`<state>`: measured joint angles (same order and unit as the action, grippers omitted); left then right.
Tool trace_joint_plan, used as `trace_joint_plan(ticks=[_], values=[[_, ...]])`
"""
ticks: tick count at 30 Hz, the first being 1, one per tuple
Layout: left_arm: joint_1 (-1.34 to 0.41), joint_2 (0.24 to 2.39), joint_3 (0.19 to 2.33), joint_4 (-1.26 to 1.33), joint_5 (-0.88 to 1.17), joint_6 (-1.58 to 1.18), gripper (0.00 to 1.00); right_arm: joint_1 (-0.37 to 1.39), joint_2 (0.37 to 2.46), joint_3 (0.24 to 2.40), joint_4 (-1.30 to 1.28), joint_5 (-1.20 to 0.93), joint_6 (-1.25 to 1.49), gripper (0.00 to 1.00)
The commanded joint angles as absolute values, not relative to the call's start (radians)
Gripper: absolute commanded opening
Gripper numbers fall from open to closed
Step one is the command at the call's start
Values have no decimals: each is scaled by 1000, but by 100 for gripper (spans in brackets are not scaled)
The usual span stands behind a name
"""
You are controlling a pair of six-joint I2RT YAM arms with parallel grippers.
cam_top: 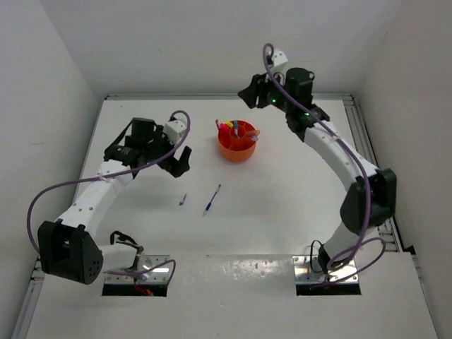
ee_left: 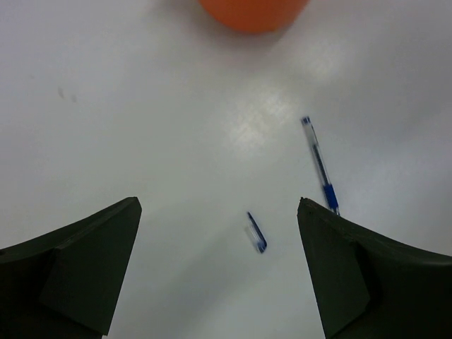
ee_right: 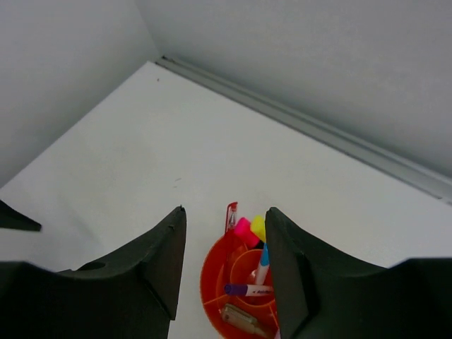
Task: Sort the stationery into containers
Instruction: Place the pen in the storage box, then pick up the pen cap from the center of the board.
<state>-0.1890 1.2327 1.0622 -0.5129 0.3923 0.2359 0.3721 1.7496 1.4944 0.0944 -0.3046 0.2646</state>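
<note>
The left gripper will next move down and back onto the small blue pen cap (cam_top: 183,200) below it, as the cap is still loose outside the orange tub (cam_top: 237,141).
The round orange tub (cam_top: 237,141) stands at the table's centre back and holds several pens and markers, among them pink and yellow capped highlighters (ee_right: 248,230), a red pen (ee_right: 230,216) and a purple-capped marker (ee_right: 247,289). A blue pen (cam_top: 212,200) and a small blue pen cap (cam_top: 183,200) lie on the table in front of it. My left gripper (cam_top: 181,161) is open and empty, hovering left of the tub above the cap (ee_left: 257,233) and the pen (ee_left: 319,164). My right gripper (cam_top: 248,94) is open and empty, raised behind the tub (ee_right: 233,282).
The white table (cam_top: 141,233) is walled at the back and both sides, with a metal rail (ee_right: 318,134) along the back edge. The orange tub's lower wall shows at the top of the left wrist view (ee_left: 253,13).
</note>
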Motion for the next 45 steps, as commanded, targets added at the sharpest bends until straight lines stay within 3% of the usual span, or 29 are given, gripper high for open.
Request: trace_joint_plan(ticks=[1, 8, 18, 35, 45], values=[[-219, 1262, 1032, -671, 308, 317, 99, 330, 1606, 1448, 8, -336, 229, 47], [-251, 1407, 970, -756, 255, 275, 73, 259, 1337, 1200, -106, -342, 210, 45], [-305, 1629, 988, -756, 195, 138, 68, 221, 1227, 1081, -155, -321, 235, 44], [-318, 1758, 1028, -675, 199, 69, 55, 204, 1252, 1080, -164, -319, 242, 44], [-311, 1824, 1038, -646, 160, 66, 34, 204, 1264, 1080, -164, -324, 242, 44]])
